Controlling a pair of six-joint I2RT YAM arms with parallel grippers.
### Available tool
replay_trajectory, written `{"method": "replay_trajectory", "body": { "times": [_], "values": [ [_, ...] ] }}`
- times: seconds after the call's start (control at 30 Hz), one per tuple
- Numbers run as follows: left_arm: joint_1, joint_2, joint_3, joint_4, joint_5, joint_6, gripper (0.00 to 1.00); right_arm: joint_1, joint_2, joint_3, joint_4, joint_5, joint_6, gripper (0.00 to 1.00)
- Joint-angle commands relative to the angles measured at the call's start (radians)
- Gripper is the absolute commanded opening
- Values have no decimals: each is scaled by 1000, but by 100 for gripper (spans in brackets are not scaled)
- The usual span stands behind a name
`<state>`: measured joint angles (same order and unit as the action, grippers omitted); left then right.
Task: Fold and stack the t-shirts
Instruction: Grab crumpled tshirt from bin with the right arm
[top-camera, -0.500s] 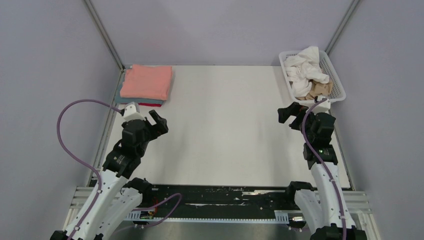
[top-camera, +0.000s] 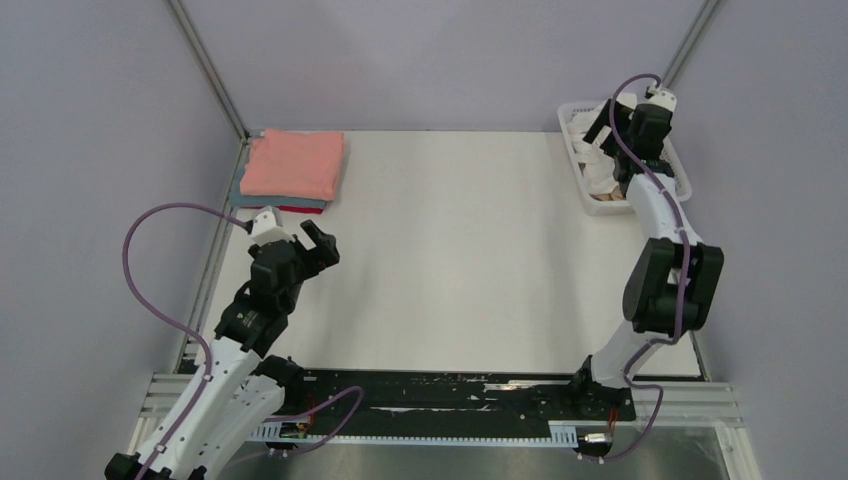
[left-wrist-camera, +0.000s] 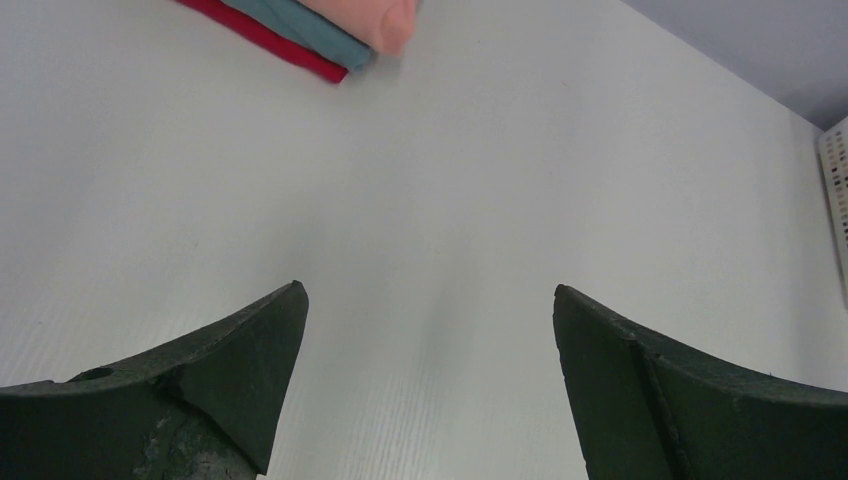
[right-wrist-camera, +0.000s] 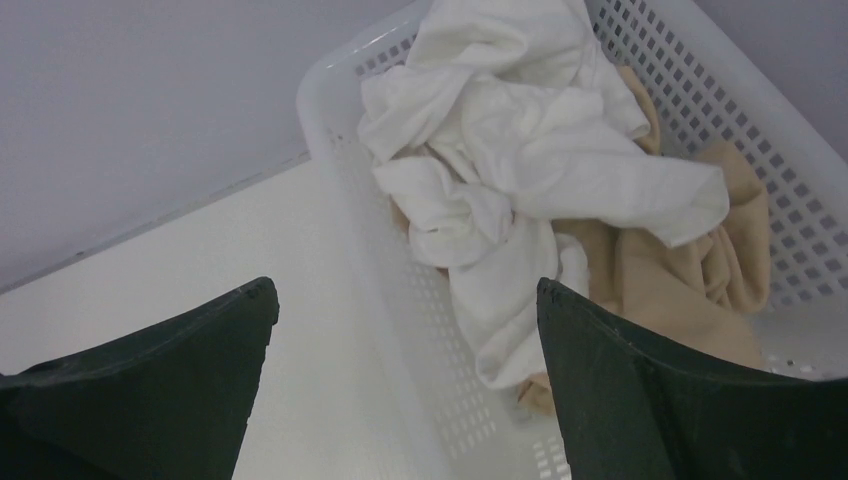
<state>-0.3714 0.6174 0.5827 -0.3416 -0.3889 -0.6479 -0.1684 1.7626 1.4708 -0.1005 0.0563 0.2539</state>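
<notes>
My right gripper moves down into the basket next, away from my base, to the bunched white fold near its far end (right-wrist-camera: 497, 113).
A crumpled white t-shirt (right-wrist-camera: 520, 150) lies on a tan t-shirt (right-wrist-camera: 690, 280) in the white mesh basket (right-wrist-camera: 400, 340) at the far right. My right gripper (right-wrist-camera: 405, 290) is open and empty. It hovers above the basket's near-left wall (top-camera: 578, 150), and the arm hides most of the cloth in the top view; a bit of white shirt (top-camera: 600, 172) shows. Folded salmon-pink (top-camera: 293, 163), teal (top-camera: 255, 200) and red (top-camera: 302, 209) t-shirts are stacked at the far left. My left gripper (top-camera: 295, 232) is open and empty over the bare table, near that stack (left-wrist-camera: 385, 20).
The white table (top-camera: 450, 250) has grey walls on three sides and metal frame posts at the far corners. The basket rim (top-camera: 685, 185) sits against the right wall. A black rail (top-camera: 430, 385) with the arm bases runs along the near edge.
My right arm has swung forward from the right side of the table to above the basket. My left arm has barely moved.
</notes>
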Motion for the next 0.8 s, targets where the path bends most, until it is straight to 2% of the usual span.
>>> {"method": "replay_trajectory", "body": {
  "times": [0.0,0.17,0.2,0.23,0.43,0.57,0.77],
  "values": [
    [4,30,-10,135,-45,-1,100,-3,260,286,-22,99,-64,100],
    [3,81,7,145,-86,13,100,-2,521,567,-74,168,-78,98],
    [3,89,11,141,-91,18,100,-2,553,598,-74,171,-78,96],
    [4,104,18,138,-94,18,100,-2,585,625,-73,174,-83,89],
    [4,150,46,100,-93,11,100,-1,675,805,-72,123,-211,2],
    [5,154,46,84,-78,4,100,1,533,790,-74,45,-245,0],
    [3,136,40,29,-28,-31,100,70,183,639,-71,-107,-281,0]
  ]
}}
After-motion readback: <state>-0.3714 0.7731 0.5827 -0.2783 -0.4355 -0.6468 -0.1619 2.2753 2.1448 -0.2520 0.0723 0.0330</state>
